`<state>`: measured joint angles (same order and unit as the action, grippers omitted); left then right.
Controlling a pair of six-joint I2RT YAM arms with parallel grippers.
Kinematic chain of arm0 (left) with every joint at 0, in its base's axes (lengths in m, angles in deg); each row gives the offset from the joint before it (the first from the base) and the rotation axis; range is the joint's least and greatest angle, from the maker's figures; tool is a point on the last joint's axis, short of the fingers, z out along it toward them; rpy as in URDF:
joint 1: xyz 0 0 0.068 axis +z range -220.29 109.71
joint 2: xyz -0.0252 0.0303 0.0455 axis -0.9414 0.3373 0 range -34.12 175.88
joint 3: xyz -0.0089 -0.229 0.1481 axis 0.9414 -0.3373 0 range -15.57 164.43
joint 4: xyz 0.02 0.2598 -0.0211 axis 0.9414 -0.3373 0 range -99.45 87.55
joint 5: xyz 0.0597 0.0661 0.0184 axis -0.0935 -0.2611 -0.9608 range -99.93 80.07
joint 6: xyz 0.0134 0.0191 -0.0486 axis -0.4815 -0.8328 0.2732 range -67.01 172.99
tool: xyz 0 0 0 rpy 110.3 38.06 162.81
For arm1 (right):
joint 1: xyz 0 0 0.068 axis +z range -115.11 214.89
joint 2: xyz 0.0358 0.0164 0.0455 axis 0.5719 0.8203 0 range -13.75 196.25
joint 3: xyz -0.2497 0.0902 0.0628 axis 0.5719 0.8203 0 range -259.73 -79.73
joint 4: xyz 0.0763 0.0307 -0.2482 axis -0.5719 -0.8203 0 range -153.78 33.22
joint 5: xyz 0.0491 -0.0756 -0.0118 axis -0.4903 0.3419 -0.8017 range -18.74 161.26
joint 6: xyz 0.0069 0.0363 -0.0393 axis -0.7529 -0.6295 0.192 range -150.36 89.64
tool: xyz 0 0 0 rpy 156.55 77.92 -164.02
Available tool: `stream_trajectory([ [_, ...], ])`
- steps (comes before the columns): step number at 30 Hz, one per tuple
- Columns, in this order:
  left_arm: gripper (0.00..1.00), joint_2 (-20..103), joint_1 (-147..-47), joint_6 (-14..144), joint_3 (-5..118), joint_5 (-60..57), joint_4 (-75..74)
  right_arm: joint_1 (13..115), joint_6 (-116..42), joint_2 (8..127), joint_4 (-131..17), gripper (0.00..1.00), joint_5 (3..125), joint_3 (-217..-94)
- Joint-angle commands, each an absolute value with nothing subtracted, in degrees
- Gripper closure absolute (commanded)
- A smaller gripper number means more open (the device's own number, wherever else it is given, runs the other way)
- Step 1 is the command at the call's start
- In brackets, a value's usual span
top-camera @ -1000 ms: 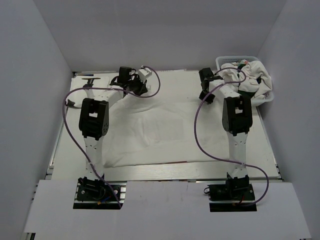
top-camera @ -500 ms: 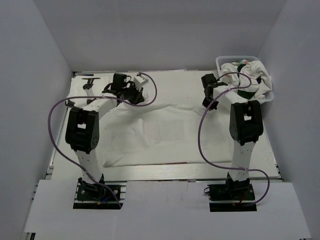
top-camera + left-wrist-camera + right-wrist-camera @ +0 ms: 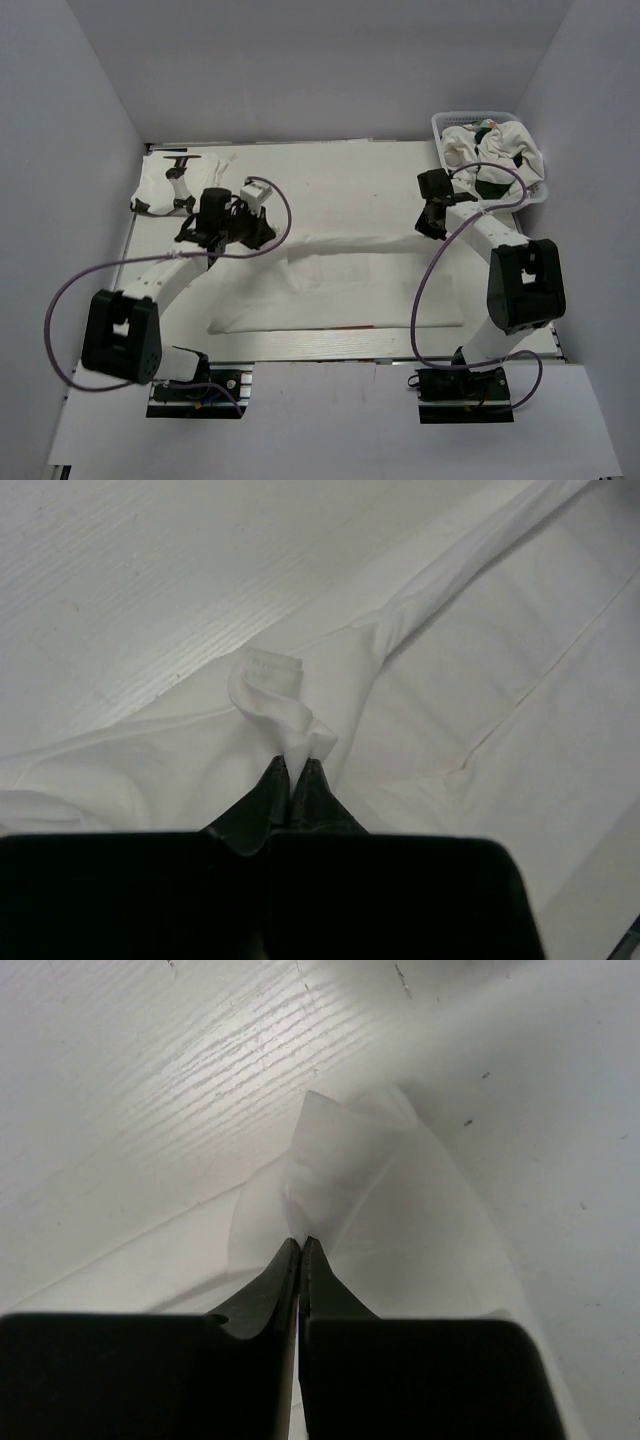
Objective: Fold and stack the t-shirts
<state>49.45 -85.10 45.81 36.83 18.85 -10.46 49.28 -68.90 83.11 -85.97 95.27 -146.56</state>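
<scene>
The shirt's flat near part lies back from the robot's left gripper, so the left gripper will bring the pinched edge back over that part and let go of it there, doubling the cloth.
A white t-shirt (image 3: 340, 285) lies spread across the middle of the table, its print not showing. My left gripper (image 3: 215, 238) is shut on the shirt's far left edge; the left wrist view shows a pinched fold of cloth (image 3: 285, 705) between the tips (image 3: 296, 765). My right gripper (image 3: 432, 228) is shut on the far right edge; the right wrist view shows thin white cloth (image 3: 340, 1160) rising from the closed tips (image 3: 300, 1243). The far edge of the shirt hangs lifted between the two grippers. More white t-shirts (image 3: 495, 160), one with dark green, are piled in the basket.
A white plastic lattice basket (image 3: 447, 124) stands at the far right corner. A folded white t-shirt with a black print lies at the far left. Purple cables loop from both arms. Grey walls enclose the table.
Both grippers have pulled the shirt's far edge toward the near side; the left moved near and left, the right near and slightly right. The shirt is now narrower front to back.
</scene>
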Motion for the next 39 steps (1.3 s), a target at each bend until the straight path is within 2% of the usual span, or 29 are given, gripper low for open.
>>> stream_trajectory([
  [1, 1.0, 36.2, -85.2, 53.2, 28.8, 17.4, -3.3, 49.4, -68.5, 77.7, -82.4, 1.0, 94.7, -143.4],
  [6, 1.0, 24.3, -85.8, 57.3, 16.7, 17.9, 2.9, 49.6, -68.2, 72.4, -80.9, 1.0, 93.5, -139.0],
  [12, 1.0, 21.3, -85.8, 62.2, 11.0, 21.2, 1.5, 49.7, -67.5, 70.6, -79.7, 1.0, 91.9, -135.6],
  [16, 1.0, 16.3, -85.8, 68.4, 2.7, 23.3, 3.7, 49.5, -68.3, 70.9, -79.5, 1.0, 91.2, -133.5],
  [18, 0.92, 13.5, -85.8, 72.7, -0.2, 25.8, 3.7, 49.4, -70.0, 70.7, -80.0, 1.0, 91.6, -131.7],
  [19, 0.74, 11.9, -85.8, 74.3, -3.3, 27.5, 3.7, 49.2, -70.4, 70.1, -80.2, 0.89, 91.6, -129.9],
  [20, 0.71, 8.4, -85.8, 78.6, -7.1, 30.8, 5.2, 49.2, -72.0, 68.3, -80.9, 0.76, 92.3, -128.6],
  [21, 0.71, 6.2, -85.8, 80.7, -7.1, 30.9, 5.2, 49.1, -72.0, 68.2, -82.0, 0.76, 92.4, -128.6],
  [22, 0.69, 4.0, -85.8, 83.3, -10.4, 31.5, 5.2, 49.0, -72.8, 67.6, -82.7, 0.55, 93.9, -126.6],
  [23, 0.53, 1.6, -85.8, 85.8, -11.5, 32.8, 4.0, 49.0, -73.9, 65.2, -83.4, 0.4, 94.5, -126.1],
  [24, 0.18, -3.9, -85.8, 86.8, -11.5, 33.6, 1.7, 48.9, -74.0, 64.3, -85.1, 0.28, 94.9, -125.4],
  [25, 0.0, -6.8, -85.8, 87.8, -11.5, 33.6, -3.6, 48.8, -74.0, 63.2, -85.8, 0.2, 96.4, -124.4],
  [26, 0.0, -9.5, -85.8, 87.8, -10.8, 33.6, -6.4, 48.8, -74.1, 62.5, -86.3, 0.1, 96.7, -123.9],
  [28, 0.0, -15.5, -85.8, 90.0, -9.9, 30.7, -8.5, 48.8, -73.7, 59.5, -86.3, 0.1, 96.5, -123.7],
  [31, 0.0, -15.9, -85.8, 94.3, -9.0, 32.1, 0.4, 48.7, -71.6, 58.9, -86.0, 0.1, 94.7, -126.0],
  [35, 0.0, -8.3, -85.8, 89.3, -0.1, 26.3, -5.4, 49.3, -68.3, 59.5, -83.2, 0.1, 91.3, -128.2],
  [37, 0.0, 1.0, -85.8, 90.6, 4.4, 18.5, -9.3, 49.3, -65.2, 60.4, -80.2, 0.1, 89.3, -128.7],
  [39, 0.0, 7.4, -85.8, 89.6, 6.2, 17.9, -7.1, 49.9, -61.1, 61.0, -75.6, 0.1, 86.3, -128.9],
])
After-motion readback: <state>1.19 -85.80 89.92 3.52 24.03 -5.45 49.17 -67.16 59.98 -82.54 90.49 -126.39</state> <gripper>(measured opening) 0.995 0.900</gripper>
